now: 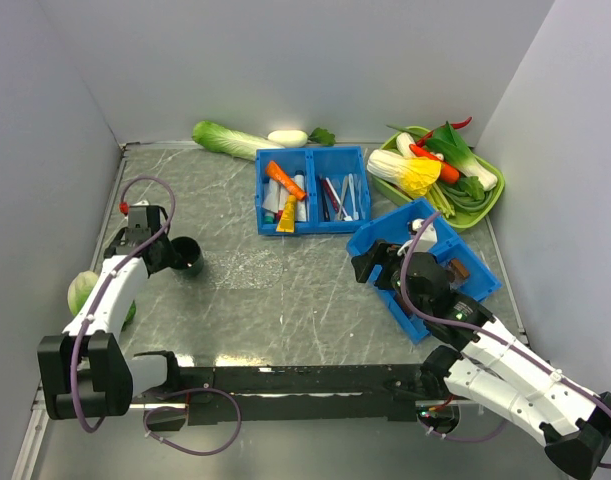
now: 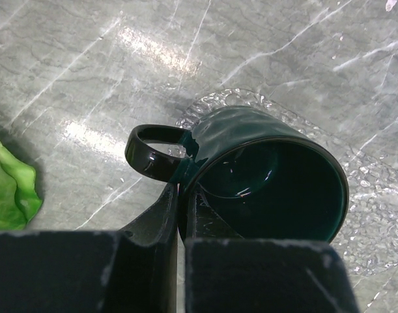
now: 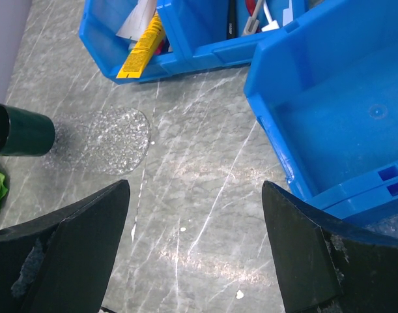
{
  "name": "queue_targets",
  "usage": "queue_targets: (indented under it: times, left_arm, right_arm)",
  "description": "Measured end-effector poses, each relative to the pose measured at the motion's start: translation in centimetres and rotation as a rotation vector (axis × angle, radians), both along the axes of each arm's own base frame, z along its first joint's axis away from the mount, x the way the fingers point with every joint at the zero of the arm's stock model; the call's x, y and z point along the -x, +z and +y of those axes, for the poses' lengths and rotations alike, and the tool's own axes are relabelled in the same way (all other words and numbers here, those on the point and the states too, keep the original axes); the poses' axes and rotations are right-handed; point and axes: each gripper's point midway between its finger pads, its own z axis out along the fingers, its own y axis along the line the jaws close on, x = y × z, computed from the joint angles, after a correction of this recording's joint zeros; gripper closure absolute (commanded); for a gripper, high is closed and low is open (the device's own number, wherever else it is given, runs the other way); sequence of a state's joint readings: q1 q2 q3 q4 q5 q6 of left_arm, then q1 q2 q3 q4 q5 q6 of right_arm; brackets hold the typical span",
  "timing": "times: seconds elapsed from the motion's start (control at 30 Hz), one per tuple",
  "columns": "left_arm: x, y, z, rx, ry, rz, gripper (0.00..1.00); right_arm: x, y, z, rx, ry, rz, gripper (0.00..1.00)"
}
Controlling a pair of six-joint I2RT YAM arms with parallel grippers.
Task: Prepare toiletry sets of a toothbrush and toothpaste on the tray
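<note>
My left gripper should next lower the mug point(image 2: 267, 179) slightly onto the clear tray's end, then release the mug's rim.
The clear tray point(image 1: 253, 268) shows as a faint frosted patch on the table, also in the right wrist view point(image 3: 114, 135). My left gripper point(image 2: 181, 195) is shut on the rim of a dark green mug point(image 2: 267, 179) beside its handle, at the tray's point(image 2: 374, 215) left edge. A yellow toothpaste point(image 1: 287, 216) and an orange toothpaste point(image 1: 282, 178) lie in the left compartment of the blue bin point(image 1: 310, 152). A dark red toothbrush point(image 1: 325, 198) lies in the right compartment. My right gripper point(image 3: 195, 189) is open over bare table, nothing between its fingers. The yellow toothpaste point(image 3: 141, 52) pokes over the bin wall.
A second blue bin point(image 1: 385, 230) stands askew under my right arm, its wall point(image 3: 270, 124) close to the right finger. A green dish of vegetables point(image 1: 490, 205) sits at the back right. A leafy green point(image 1: 225, 138) lies at the back, another point(image 1: 80, 290) by the left wall.
</note>
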State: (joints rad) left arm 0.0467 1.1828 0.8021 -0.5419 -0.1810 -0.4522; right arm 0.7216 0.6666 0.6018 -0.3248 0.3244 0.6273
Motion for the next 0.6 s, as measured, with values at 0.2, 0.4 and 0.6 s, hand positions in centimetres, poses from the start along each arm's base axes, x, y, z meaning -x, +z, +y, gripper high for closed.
queue_targets:
  times: [0.2,0.4,0.6]
  left_arm:
    - [0.0,-0.4,0.1,0.001,-0.001,0.015,0.99]
    - [0.1,-1.0,0.2,0.003,0.004,0.037,0.99]
    - [0.1,-1.6,0.0,0.016,-0.002,0.06,0.99]
  right_arm:
    - [0.0,0.0,0.0,-0.002,-0.001,0.001,0.11]
    - [0.0,0.0,0.0,-0.003,-0.002,0.001,0.11]
    - [0.0,0.0,0.0,-0.003,-0.002,0.001,0.11]
